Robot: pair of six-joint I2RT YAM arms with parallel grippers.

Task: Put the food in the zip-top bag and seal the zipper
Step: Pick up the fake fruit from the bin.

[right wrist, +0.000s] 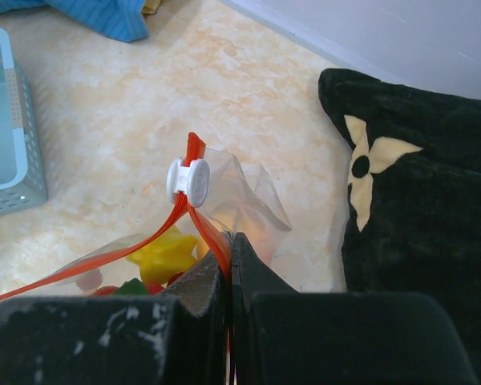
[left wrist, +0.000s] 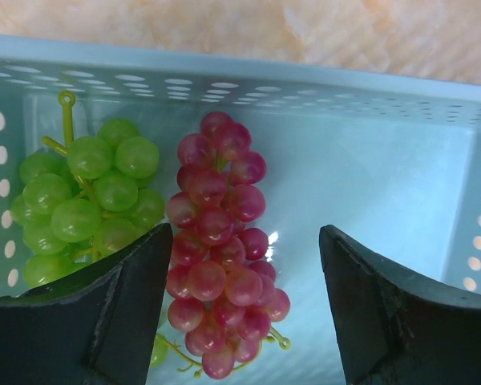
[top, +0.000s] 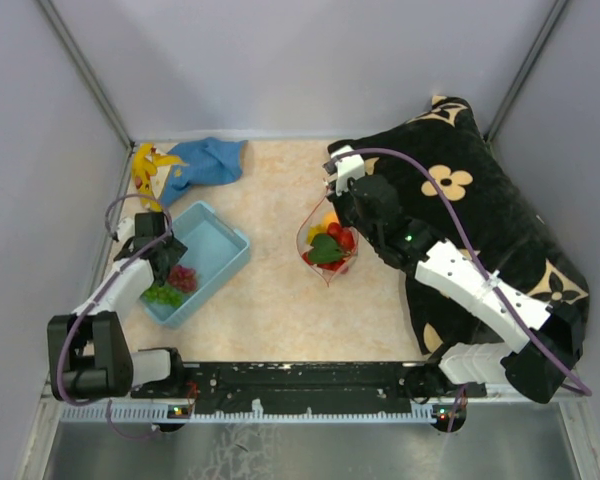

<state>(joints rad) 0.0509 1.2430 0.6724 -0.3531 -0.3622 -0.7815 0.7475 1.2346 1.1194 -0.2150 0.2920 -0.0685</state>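
The dark red grapes already lie between the fingers of my open left gripper, so it will next go down deeper into the light-blue basket, onto the middle of the dark red grapes.
The clear zip-top bag lies mid-table with its mouth open. Yellow, red and green toy fruits sit inside it. My right gripper is shut on the orange-red zipper strip, just below the white slider. My left gripper is open, low inside the light-blue basket. The dark red grapes lie between its fingers, nearer the left finger. The green grapes lie beside them to the left; both bunches also show from above.
A yellow banana and a blue cloth lie at the back left. A black cushion with cream flowers fills the right side, under my right arm. The basket wall is left of the bag.
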